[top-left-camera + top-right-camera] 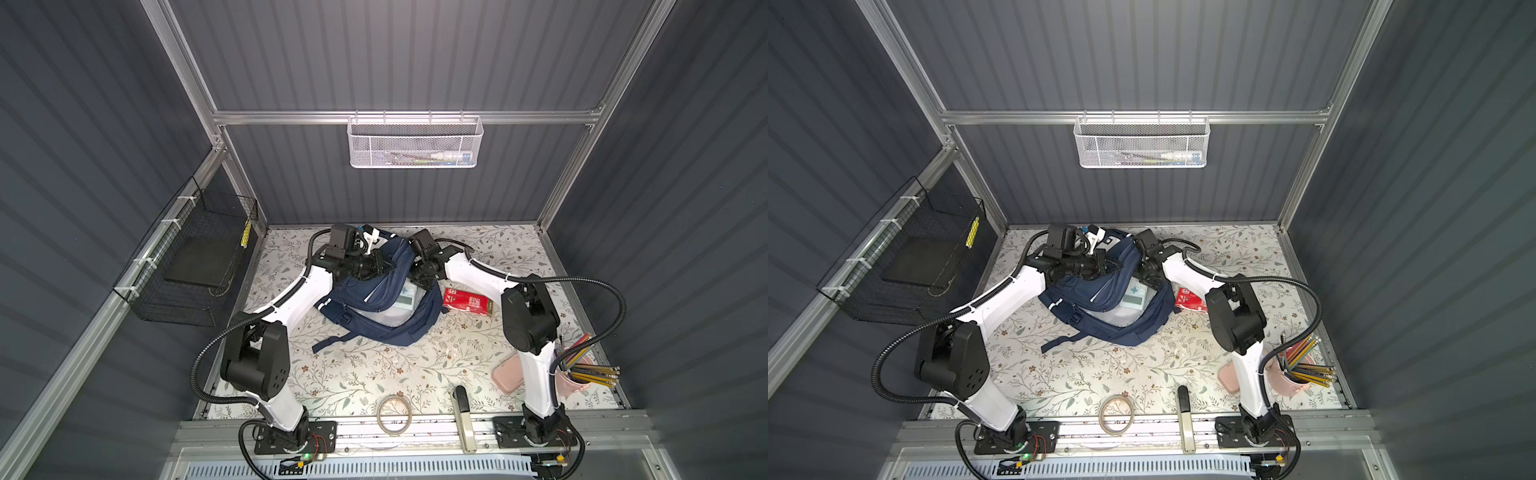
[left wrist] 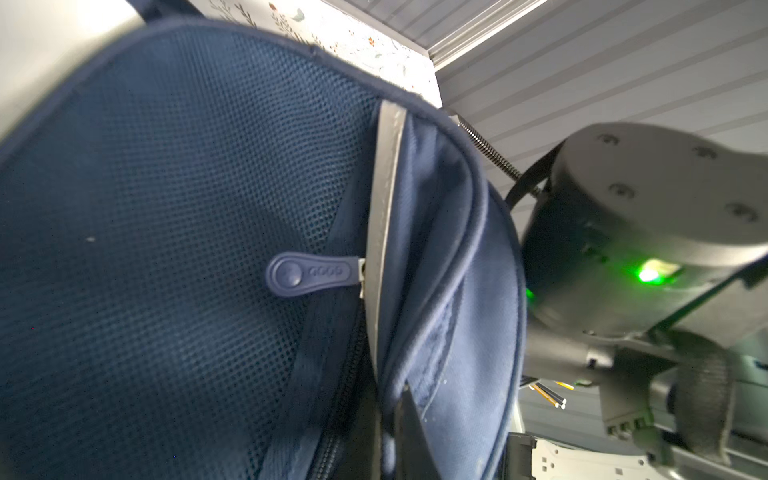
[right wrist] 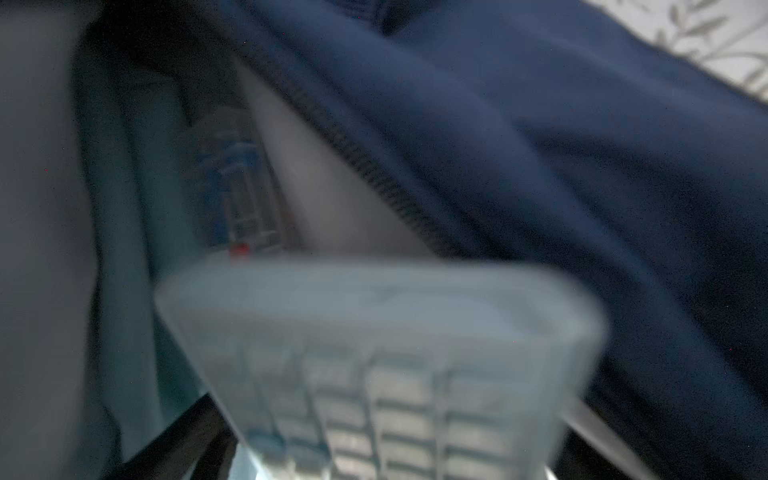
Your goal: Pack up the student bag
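Note:
Next, my left gripper lowers the lifted flap down over the bag's opening [image 1: 395,310] and releases the bag's upper edge, since the calculator already rests inside.
The student bag [image 1: 399,332] [image 1: 1133,332], navy with its main zip open, lies at the back middle of the floral table. My left gripper [image 1: 388,266] [image 1: 1115,266] [image 2: 395,415] is shut on the bag's upper edge and holds that flap lifted; mesh fabric [image 2: 166,208] and a zip pull [image 2: 307,274] fill the left wrist view. A pale grey-blue calculator [image 1: 405,296] [image 1: 1133,293] [image 3: 374,353] rests in the opening on the light lining. My right gripper [image 1: 422,279] [image 1: 1149,276] [image 3: 382,457] stands open over it, fingers spread on either side of the blurred calculator.
A red box [image 1: 467,301] lies just right of the bag. A pink pencil case [image 1: 509,374] and a pink cup of pencils [image 1: 582,370] sit front right. A tape roll [image 1: 394,414] and a black-and-cream tool [image 1: 464,419] lie at the front edge. Wire baskets [image 1: 195,266] [image 1: 415,143] hang on the walls.

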Controlling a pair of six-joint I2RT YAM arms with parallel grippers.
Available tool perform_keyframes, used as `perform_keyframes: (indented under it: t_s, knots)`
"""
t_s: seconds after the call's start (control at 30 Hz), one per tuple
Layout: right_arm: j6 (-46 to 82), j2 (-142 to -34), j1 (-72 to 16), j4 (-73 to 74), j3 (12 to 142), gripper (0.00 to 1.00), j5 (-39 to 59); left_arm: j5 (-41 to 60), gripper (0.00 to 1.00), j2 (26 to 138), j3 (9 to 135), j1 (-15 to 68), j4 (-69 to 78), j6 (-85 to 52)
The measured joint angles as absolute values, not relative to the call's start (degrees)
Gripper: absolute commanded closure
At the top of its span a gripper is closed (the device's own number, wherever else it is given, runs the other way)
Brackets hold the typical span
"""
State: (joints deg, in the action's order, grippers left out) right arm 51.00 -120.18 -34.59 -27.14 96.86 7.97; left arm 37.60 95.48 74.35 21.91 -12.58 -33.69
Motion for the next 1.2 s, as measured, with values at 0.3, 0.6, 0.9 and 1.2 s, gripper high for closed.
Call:
perform_keyframes:
  t_s: [0.3,0.6,0.9,1.2]
  knots:
    - [51.2,-112.3,-32.2,-27.9,90.2,0.04,9.5,38.2,1.00,95.5,72.9,21.9,-9.7,-34.6]
    - [48.4,-98.5,-31.0,-26.7,74.4,0.15,9.4,36.4,1.00,95.7,71.9,24.2,-10.7,-33.5]
    - [47.9,-85.5,-30.4,-23.2,61.8,0.14,7.9,31.2,0.49,104.2,71.9,29.8,-11.3,-31.5]
    - [44.4,-80.9,-46.1,-13.1,56.6,0.10,-0.4,29.2,0.00,94.9,76.1,24.9,-19.9,-29.5]
